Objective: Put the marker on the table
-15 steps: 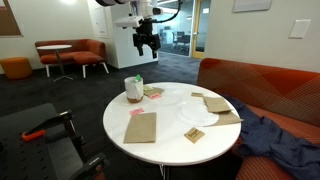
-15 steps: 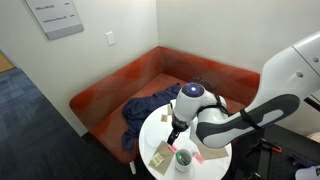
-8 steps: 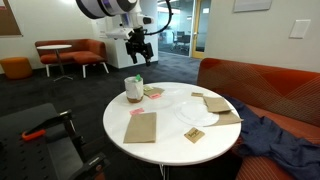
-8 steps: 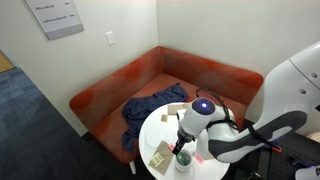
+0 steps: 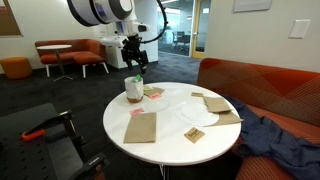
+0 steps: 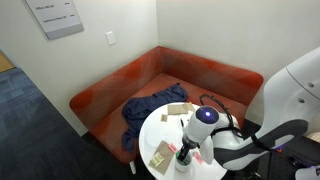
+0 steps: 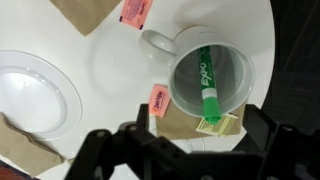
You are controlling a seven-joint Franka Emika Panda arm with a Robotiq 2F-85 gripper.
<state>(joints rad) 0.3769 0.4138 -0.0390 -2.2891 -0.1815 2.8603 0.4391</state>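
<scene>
The green marker's lighter end (image 5: 138, 78) (image 7: 211, 109) should come between my gripper's open fingers next, as my gripper moves down toward the mug's rim.
The green marker (image 7: 209, 80) stands tilted inside a white mug (image 7: 205, 70) on the round white table (image 7: 110, 60); its lighter end leans on the mug's rim. My gripper (image 7: 180, 140) is open, directly above the mug, with one dark finger on each side of it and nothing held. In an exterior view the gripper (image 5: 135, 62) hangs just over the mug (image 5: 133, 90) at the table's (image 5: 170, 105) far left. In an exterior view my arm (image 6: 205, 120) hides only part of the mug.
A white plate (image 7: 30, 95) lies beside the mug. Pink packets (image 7: 158, 97) and a yellow packet (image 7: 217, 123) lie by a brown napkin under the mug. Brown paper bags (image 5: 141, 127) lie on the table. An orange sofa (image 5: 265, 85) holds blue cloth (image 5: 275, 135).
My gripper has come down and moved over the mug, from high above the table to just above the mug's rim. The marker and mug have not moved.
</scene>
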